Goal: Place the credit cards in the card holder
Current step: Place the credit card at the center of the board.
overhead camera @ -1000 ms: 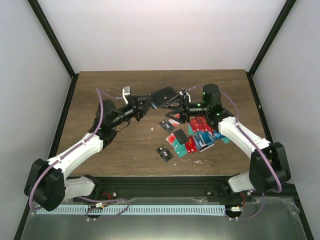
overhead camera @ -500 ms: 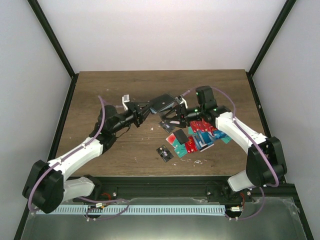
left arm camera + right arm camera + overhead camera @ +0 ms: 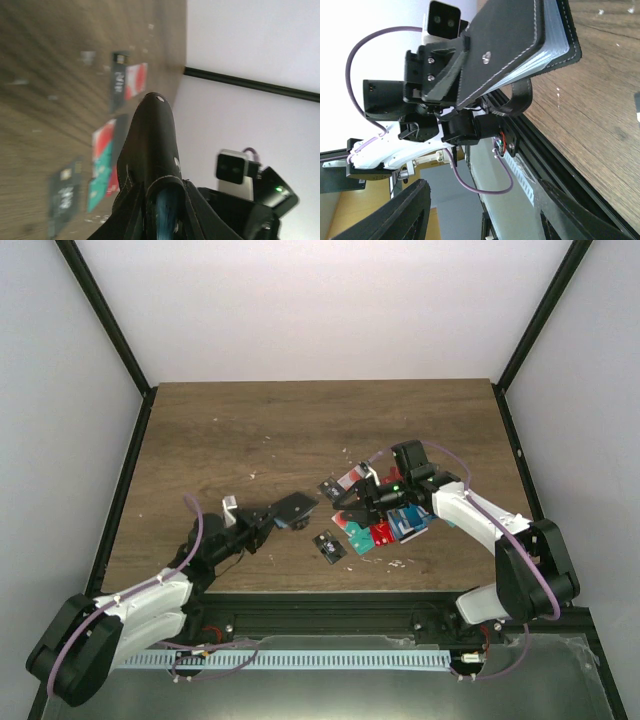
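Note:
My left gripper will next put the card holder [image 3: 295,509] down on bare wood, away from the cards.
My left gripper [image 3: 274,516] is shut on the card holder [image 3: 295,509], a black folding wallet, and holds it just above the table left of the cards. In the left wrist view the card holder [image 3: 152,150] fills the middle, with its blue inside showing between the flaps. In the right wrist view the card holder [image 3: 520,45] is seen edge-on with its snap tab hanging. The credit cards [image 3: 392,520] lie in a red, teal and blue pile. My right gripper [image 3: 351,499] is part open and empty at the pile's left edge, its fingers [image 3: 412,210] closing.
A single black card [image 3: 328,546] lies in front of the pile, and a white card with a red circle [image 3: 346,481] lies behind it. The table's near edge and black rail [image 3: 330,600] run close below the cards.
My left arm has pulled back toward the near left and lowered the card holder. My right gripper has parted from the holder and dropped to the card pile.

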You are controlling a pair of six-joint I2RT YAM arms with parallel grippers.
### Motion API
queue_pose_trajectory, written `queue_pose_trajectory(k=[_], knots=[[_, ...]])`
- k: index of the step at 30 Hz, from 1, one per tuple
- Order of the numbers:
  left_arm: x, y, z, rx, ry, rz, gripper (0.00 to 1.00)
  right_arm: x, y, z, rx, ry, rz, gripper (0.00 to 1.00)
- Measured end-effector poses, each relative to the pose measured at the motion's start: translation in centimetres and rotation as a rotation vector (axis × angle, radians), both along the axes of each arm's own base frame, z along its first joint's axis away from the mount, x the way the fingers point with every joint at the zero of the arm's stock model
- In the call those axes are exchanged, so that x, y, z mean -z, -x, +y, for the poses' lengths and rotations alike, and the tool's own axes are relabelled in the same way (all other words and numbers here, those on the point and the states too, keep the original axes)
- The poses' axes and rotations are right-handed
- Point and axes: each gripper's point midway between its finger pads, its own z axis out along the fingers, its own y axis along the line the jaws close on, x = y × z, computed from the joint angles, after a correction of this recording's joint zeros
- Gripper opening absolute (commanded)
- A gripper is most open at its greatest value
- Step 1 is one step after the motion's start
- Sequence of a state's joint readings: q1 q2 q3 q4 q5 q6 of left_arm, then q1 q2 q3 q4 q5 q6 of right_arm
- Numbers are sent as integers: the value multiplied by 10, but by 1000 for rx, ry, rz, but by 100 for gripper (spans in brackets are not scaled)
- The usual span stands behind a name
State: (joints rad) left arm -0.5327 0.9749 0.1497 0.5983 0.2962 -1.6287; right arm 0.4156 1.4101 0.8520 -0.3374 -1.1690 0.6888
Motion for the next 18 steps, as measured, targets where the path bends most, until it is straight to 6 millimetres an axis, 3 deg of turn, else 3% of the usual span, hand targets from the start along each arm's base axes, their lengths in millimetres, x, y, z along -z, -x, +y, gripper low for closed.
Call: queue_pose_trajectory(k=[5,10,18], knots=[[47,19,21,-44,-67,52,4,13,3,-2,1,22,15,58],[40,13,25,-78,-81,-1,4,30,4,-3,7,52,48,57],[50,15,31,-103,-130,22,40,56,8,-6,21,92,79,56]])
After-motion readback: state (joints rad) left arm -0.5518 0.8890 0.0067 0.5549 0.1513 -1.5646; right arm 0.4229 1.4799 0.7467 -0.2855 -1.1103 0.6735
